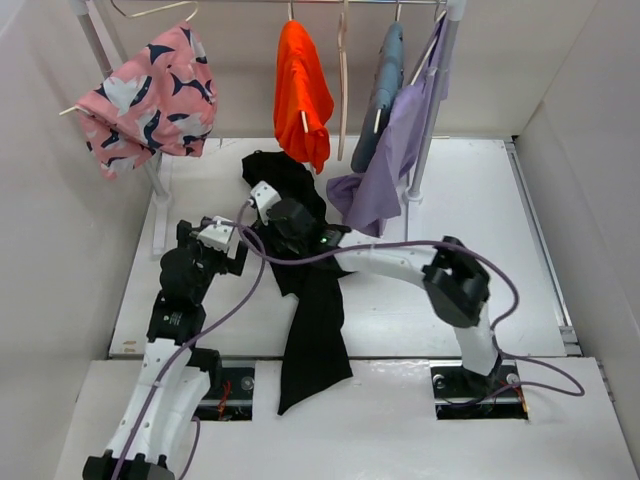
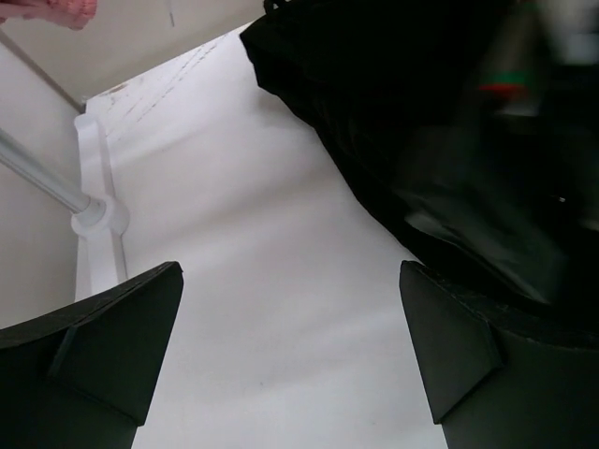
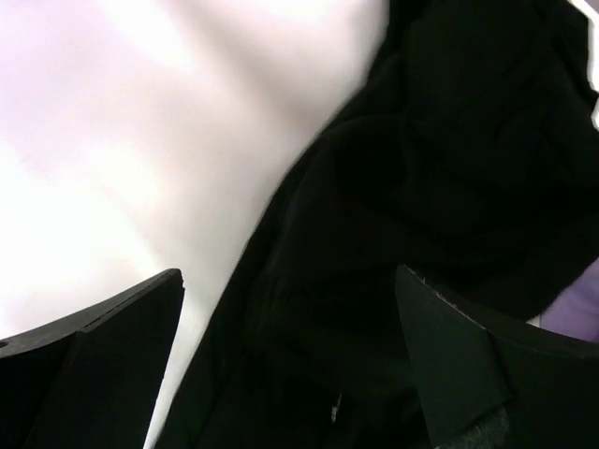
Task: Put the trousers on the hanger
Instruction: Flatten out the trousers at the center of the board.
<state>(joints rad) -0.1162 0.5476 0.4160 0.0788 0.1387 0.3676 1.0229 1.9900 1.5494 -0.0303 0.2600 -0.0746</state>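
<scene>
My right gripper lowers with a slight turn onto the black fabric [image 3: 421, 168] next, since the trousers' edge runs slanted there in the wrist view.
The black trousers [image 1: 315, 330] lie crumpled on the white table, one leg trailing to the near edge. The pale beige hanger [image 1: 343, 100] hangs bare on the rail, between the orange and the blue-grey garments. My right gripper [image 1: 285, 215] is open and hovers low over the upper part of the trousers; the right wrist view shows black fabric [image 3: 421, 168] between its fingers [image 3: 112, 337]. My left gripper [image 1: 215, 245] is open and empty over bare table just left of the trousers [image 2: 393, 112], its fingers [image 2: 112, 346] wide apart.
A pink patterned garment [image 1: 150, 95], an orange one [image 1: 300, 90], a blue-grey one [image 1: 385, 90] and a lilac one [image 1: 385, 170] hang on the rack. The rack's foot [image 2: 94, 215] stands left of my left gripper, its right pole [image 1: 430, 130] to the right of the trousers. Walls enclose the table.
</scene>
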